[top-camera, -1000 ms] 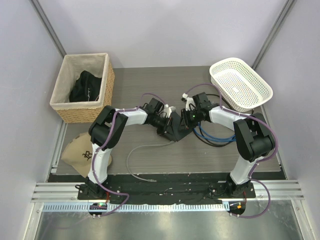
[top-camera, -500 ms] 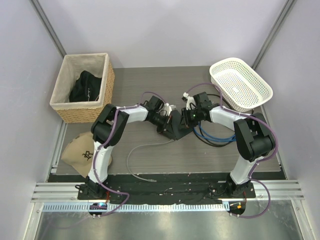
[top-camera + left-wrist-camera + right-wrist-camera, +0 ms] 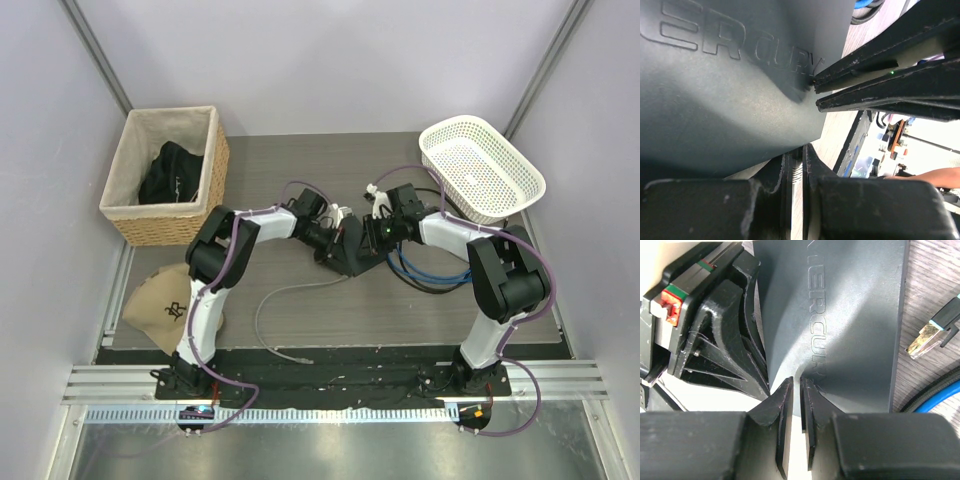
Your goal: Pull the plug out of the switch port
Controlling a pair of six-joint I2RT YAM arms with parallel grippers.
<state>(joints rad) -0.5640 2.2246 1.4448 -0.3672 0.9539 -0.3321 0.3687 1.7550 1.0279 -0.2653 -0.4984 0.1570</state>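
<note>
My left gripper should next pull away to the left in the top view and then open over bare table (image 3: 297,270), because my right gripper holds the switch down with its shut fingertips on the top face.
The flat black switch (image 3: 352,256) lies mid-table between both grippers, its raised lettering filling the wrist views (image 3: 730,100) (image 3: 850,315). My left gripper (image 3: 335,243) reaches under its left edge. The jaws (image 3: 796,160) are shut on a pale ribbed piece (image 3: 797,173), which looks like the plug's boot. A grey cable (image 3: 270,300) trails from there toward the near edge. My right gripper (image 3: 372,238) (image 3: 796,382) is shut with its fingertips on the switch's top face, and its fingers (image 3: 880,95) show in the left wrist view. The switch port itself is hidden.
A coil of blue cable (image 3: 420,265) lies right of the switch, with a loose clear plug (image 3: 927,337) beside it. A white plastic basket (image 3: 482,170) stands back right. A wicker basket (image 3: 170,180) holding black cloth stands back left, and a tan cap (image 3: 160,300) lies at the left.
My left gripper has shifted slightly toward the back, and its jaws have narrowed. The switch has nudged a little toward the back. The right arm has held still.
</note>
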